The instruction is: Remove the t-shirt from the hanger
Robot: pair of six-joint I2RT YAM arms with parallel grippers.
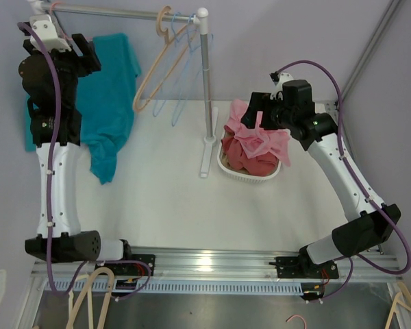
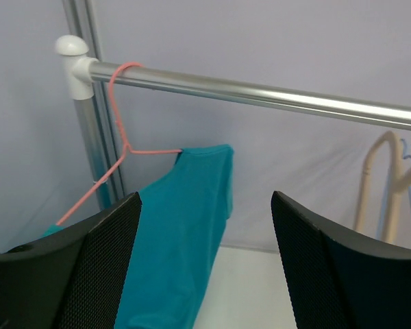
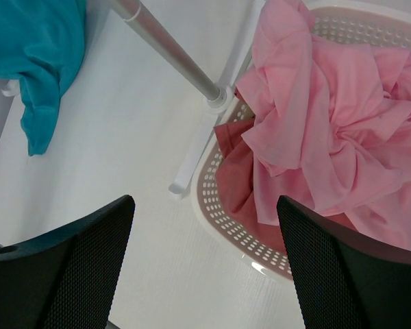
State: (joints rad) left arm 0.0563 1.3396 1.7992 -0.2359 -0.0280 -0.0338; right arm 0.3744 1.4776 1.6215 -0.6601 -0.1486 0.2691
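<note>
The hanger's neck hangs beyond my open fingers, nearer the bar's end post, so my left gripper needs to go outward and toward that post, onto the neck.
A teal t-shirt [image 1: 111,96] hangs on a thin pink wire hanger [image 2: 120,137] at the left end of the metal rail [image 2: 260,92]; it also shows in the left wrist view [image 2: 171,240] and the right wrist view [image 3: 34,48]. My left gripper [image 2: 205,267] is open and empty, raised near the rail's left end, just in front of the shirt; in the top view it [image 1: 89,51] sits by the shirt's collar. My right gripper [image 3: 205,267] is open and empty above the near-left rim of the basket; the top view also shows it [image 1: 257,113].
A white perforated basket [image 1: 240,175] holds pink and red clothes [image 1: 257,140] at the right of the rack. Empty beige and blue hangers [image 1: 157,68] hang on the rail's right part. The rack's upright post [image 1: 205,89] and foot [image 1: 205,154] stand mid-table.
</note>
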